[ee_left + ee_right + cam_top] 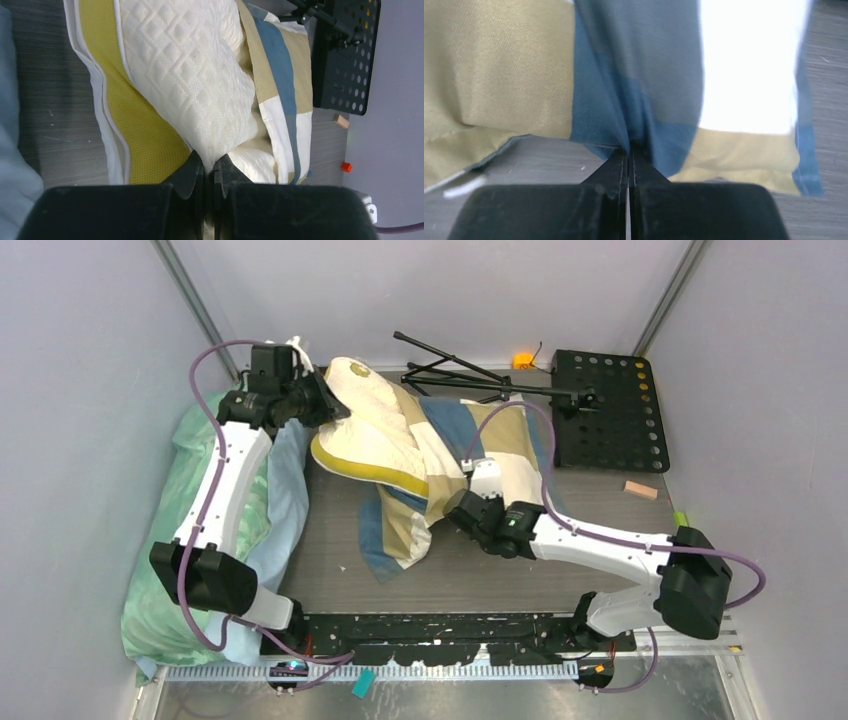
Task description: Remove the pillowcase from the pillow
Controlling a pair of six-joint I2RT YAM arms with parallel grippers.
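Next, my left gripper brings the pillow's corner back over bare tabletop (332, 512) (60, 132) beside the light blue cloth and releases it, since that spot is clear.
The cream-yellow quilted pillow (365, 440) lies at the table's back middle, about half out of the pillowcase (505, 455), which covers its right part and trails toward the front (405, 530). My left gripper (332, 408) is shut on a pinch of the pillow's quilted cover at its far left corner. In the left wrist view the gripper (209, 164) pinches the pillow (190, 70) beside the yellow-green edge (140, 130), with the pillowcase (280, 65) beyond. My right gripper (458, 510) is shut on the pillowcase. The right wrist view shows that gripper (629, 151) pinching a blue fold (634, 95).
A mint-green pillow (160, 570) with light blue cloth (290, 490) fills the table's left side under my left arm. A black perforated plate (610, 410) and a folded tripod (450, 370) lie at the back right. A small wooden block (641, 489) sits right of the pillowcase.
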